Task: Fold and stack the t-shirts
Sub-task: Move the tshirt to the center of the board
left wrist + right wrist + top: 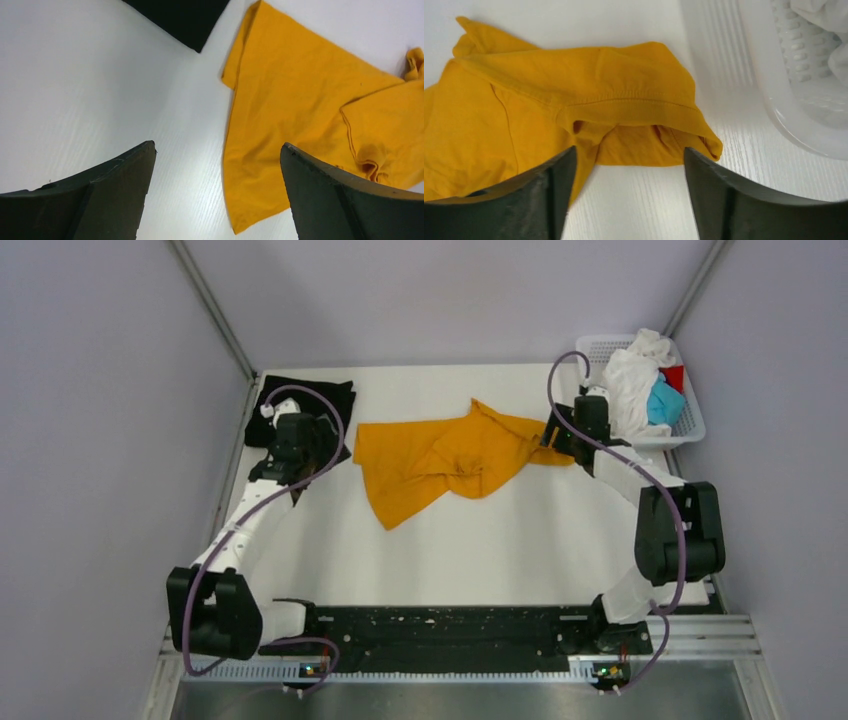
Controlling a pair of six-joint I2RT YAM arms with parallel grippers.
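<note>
My left gripper moves back, down and to the right in the top view onto the orange shirt's near corner (pixel 388 525) (pixel 238 226) next, since it sticks out uncovered.
An orange-yellow t-shirt (pixel 450 455) lies crumpled across the middle of the table. A black t-shirt (pixel 310 395) lies folded at the far left. My left gripper (pixel 318 445) hovers open over bare table at the orange shirt's left edge (pixel 290 100), with the black shirt's corner (pixel 185 17) beyond it. My right gripper (pixel 560 435) stands open at the shirt's right end. In the right wrist view a bunched hem of the orange shirt (pixel 574 85) lies just past the gripper (pixel 629 148), and nothing is between its fingers. White (pixel 630 380), light blue (pixel 662 402) and red (pixel 674 375) t-shirts are heaped in the basket.
A white plastic mesh basket (pixel 690 425) stands at the far right corner, close beside my right gripper; its wall (pixel 784 120) fills the right of the right wrist view. Grey walls close in the table on three sides.
</note>
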